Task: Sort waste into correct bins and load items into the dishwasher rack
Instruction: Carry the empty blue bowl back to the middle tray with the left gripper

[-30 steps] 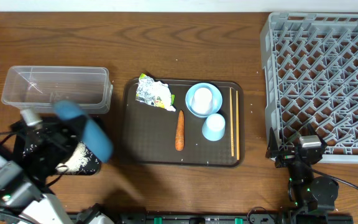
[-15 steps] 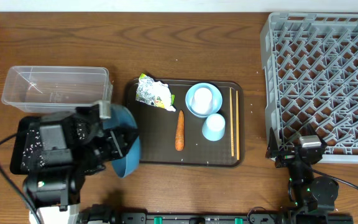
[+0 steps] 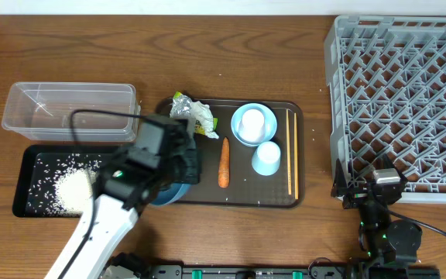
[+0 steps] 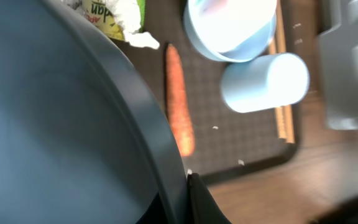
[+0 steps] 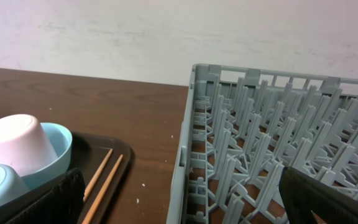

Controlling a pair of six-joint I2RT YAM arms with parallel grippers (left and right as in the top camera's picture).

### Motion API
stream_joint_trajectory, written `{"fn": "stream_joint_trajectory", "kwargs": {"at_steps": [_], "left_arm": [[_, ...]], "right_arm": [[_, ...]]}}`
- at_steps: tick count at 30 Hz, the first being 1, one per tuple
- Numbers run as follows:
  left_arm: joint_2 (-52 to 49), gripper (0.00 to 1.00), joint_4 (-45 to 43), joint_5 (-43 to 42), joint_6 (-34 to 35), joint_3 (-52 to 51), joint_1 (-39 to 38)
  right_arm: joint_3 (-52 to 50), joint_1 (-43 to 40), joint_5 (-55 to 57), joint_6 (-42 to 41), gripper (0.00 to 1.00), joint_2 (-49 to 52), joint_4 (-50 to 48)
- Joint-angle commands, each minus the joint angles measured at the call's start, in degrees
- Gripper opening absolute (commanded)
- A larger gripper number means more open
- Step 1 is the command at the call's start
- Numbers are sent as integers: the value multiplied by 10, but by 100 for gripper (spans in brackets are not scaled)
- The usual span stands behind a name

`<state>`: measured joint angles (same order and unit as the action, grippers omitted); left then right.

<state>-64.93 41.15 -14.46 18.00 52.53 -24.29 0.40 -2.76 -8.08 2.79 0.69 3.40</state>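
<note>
My left gripper will go down toward the carrot before I release the bowl's rim over the brown tray (image 3: 246,190).
My left gripper (image 3: 183,172) is shut on the rim of the large dark blue bowl (image 3: 170,192), held over the left edge of the brown tray (image 3: 246,190). In the left wrist view the bowl (image 4: 55,124) fills the left side, with my left gripper (image 4: 185,199) pinching its rim. The carrot (image 3: 224,163) and the foil wrapper (image 3: 192,115) lie on the tray. The rice (image 3: 72,190) is heaped in the black tray (image 3: 33,167). My right gripper (image 5: 191,205) stands open by the rack (image 3: 405,101), with nothing between its fingers.
The clear tub (image 3: 68,108) stands behind the black tray. On the brown tray are a small light blue bowl (image 3: 238,133) with a whitish cup (image 3: 252,124) in it, a light blue cup (image 3: 266,159) and the chopsticks (image 3: 290,163).
My left arm has swung right with the dark blue bowl, from over the black tray to the brown tray's left edge. The rice heap now shows in the black tray. The right arm has not moved.
</note>
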Motion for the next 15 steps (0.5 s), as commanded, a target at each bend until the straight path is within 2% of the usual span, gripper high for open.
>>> {"fn": "stream_joint_trajectory", "kwargs": {"at_steps": [1, 8, 15], "left_arm": [[-30, 6, -29, 67, -3, 16, -38], [-101, 6, -64, 167, 1, 16, -83], [-180, 6, -87, 188, 1, 16, -83]], "right_arm": [[-1, -3, 1, 7, 99, -2, 2], [-1, -3, 1, 7, 99, -2, 2], [-1, -3, 1, 7, 99, -2, 2]]}}
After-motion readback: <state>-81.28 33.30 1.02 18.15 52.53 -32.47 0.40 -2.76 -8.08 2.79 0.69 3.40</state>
